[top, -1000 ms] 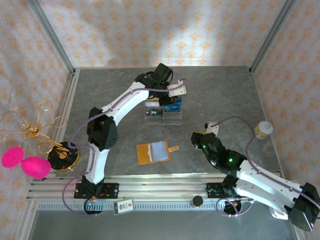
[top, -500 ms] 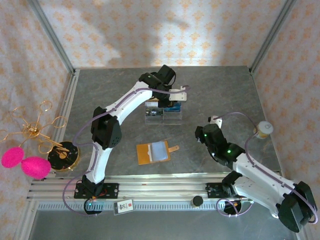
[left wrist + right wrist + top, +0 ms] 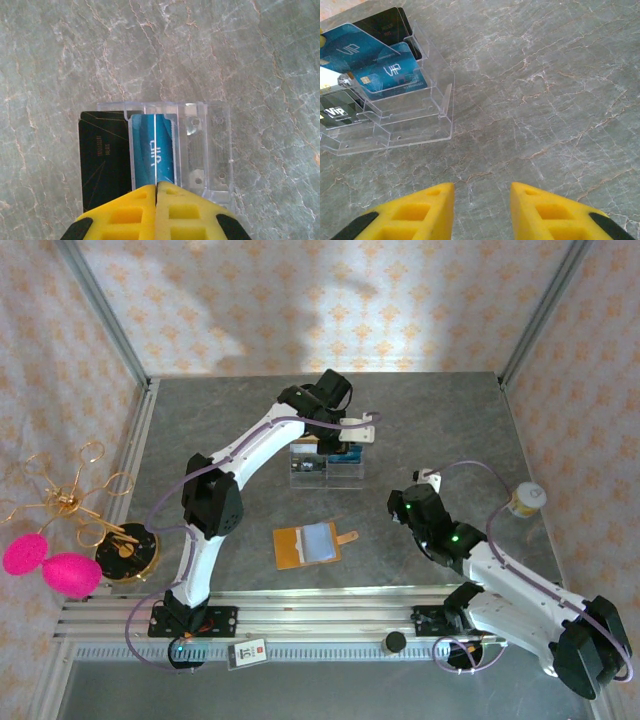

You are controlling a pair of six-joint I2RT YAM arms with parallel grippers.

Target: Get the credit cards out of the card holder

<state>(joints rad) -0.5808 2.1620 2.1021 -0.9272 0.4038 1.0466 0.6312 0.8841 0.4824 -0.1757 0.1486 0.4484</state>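
I will next bring the held card down with my left gripper into the stand's blue-card slot point(image 3: 346, 454) point(image 3: 164, 145) below and release it, because a matching VIP card stands there.
The tan card holder point(image 3: 292, 547) lies open on the table centre, with pale clear plastic card point(image 3: 318, 540) sleeves on its right half. My left gripper point(image 3: 156, 186) point(image 3: 362, 429) hangs over the clear acrylic stand point(image 3: 212, 150) point(image 3: 327, 464), shut on a thin credit card point(image 3: 156, 150) seen edge-on. The stand holds a blue card point(image 3: 167, 150) and a black card point(image 3: 102, 160). My right gripper point(image 3: 482, 192) point(image 3: 400, 504) stands open over bare table, right of the stand point(image 3: 410, 125), where blue VIP cards point(image 3: 390, 72) show.
A gold wire ornament with pink pompoms point(image 3: 50, 565) and a round gold base point(image 3: 127, 552) sit at the left edge. A small jar point(image 3: 527, 498) stands at the right. An aluminium rail point(image 3: 300, 615) runs along the front with a black knob point(image 3: 396, 642).
The left wrist has turned and shifted slightly right over the stand. The right arm has stretched a little farther onto the table. Both grippers keep their opening.
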